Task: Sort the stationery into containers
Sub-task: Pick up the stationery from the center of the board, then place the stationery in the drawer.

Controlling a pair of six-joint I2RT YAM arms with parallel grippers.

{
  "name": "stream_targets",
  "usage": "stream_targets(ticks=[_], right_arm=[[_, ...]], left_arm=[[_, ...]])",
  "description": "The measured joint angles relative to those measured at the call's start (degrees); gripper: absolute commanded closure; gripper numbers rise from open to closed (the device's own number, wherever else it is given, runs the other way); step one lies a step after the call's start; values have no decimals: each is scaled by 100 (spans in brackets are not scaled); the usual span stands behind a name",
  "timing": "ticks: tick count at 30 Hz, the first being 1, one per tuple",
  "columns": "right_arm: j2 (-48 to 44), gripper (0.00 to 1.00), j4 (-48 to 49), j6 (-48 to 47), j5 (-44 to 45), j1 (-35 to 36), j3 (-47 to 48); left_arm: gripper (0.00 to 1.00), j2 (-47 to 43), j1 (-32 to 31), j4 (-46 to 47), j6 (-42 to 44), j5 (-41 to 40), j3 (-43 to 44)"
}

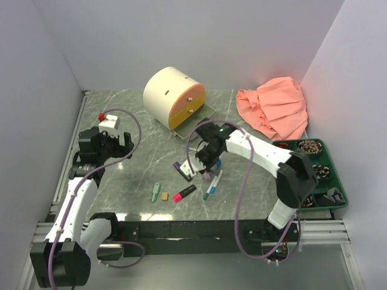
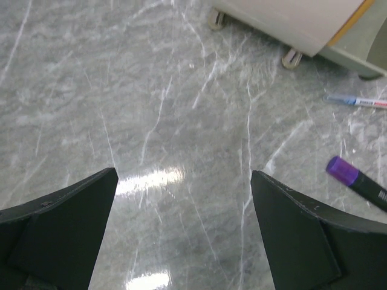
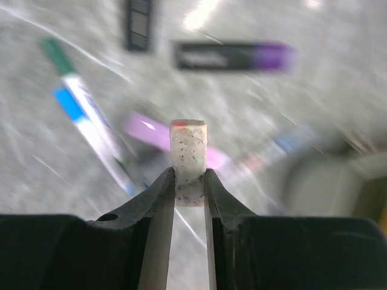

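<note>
My right gripper needs to move the speckled eraser outward, past the loose pens and over the cabinet's grey pulled-out drawer (image 1: 193,122) (image 3: 330,188), because that drawer is already open.
My right gripper (image 3: 188,181) is shut on a small speckled off-white eraser (image 3: 188,154), which stands upright between the pads above the blurred table. Under it lie a lilac marker (image 3: 145,130), a white pen (image 3: 91,124) with a green cap and a purple highlighter (image 3: 233,56). From above, the right gripper (image 1: 207,158) hovers over the loose stationery: purple highlighter (image 1: 182,169), pink-black highlighter (image 1: 184,193), green piece (image 1: 156,191), tan eraser (image 1: 164,196), blue-capped pen (image 1: 213,185). The cream cabinet (image 1: 166,90) shows an orange drawer (image 1: 183,104) and a yellow drawer (image 1: 188,116). My left gripper (image 2: 184,181) is open over bare marble.
A peach cloth (image 1: 275,109) lies at the back right. A dark green compartment tray (image 1: 323,158) sits along the right edge. A small white block with a red part (image 1: 108,119) is fixed to the left arm. The cabinet's feet (image 2: 291,58) and a thin pen (image 2: 360,101) show ahead of the left gripper.
</note>
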Motion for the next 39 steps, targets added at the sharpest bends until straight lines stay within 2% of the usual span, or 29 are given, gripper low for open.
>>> stream_targets(ticks=[6,11,17,23,30,33,39], right_arm=[[-195,84,-79,317,177,-415,839],[485,85,-22,557,380,-822,1823],[1349,85,138,669,579,-1102,2811],[1843,85,275,680,684,-1132,3202],[2046,73,614,750,715,-1132,3215],[2074,59,848,850,726,-1132,3198],[1982,52,1456,1060,763,-1130,2741]], left_arm=[[1,597,0,245,9,13,581],[0,1108,7,424,42,-9,1128],[0,1287,15,527,35,-9,1287],[1,1311,70,522,-46,-4,1287],[1,1403,195,507,-127,-7,1287],[1,1440,203,509,-149,-4,1287],[1,1456,203,509,-208,17,1287]])
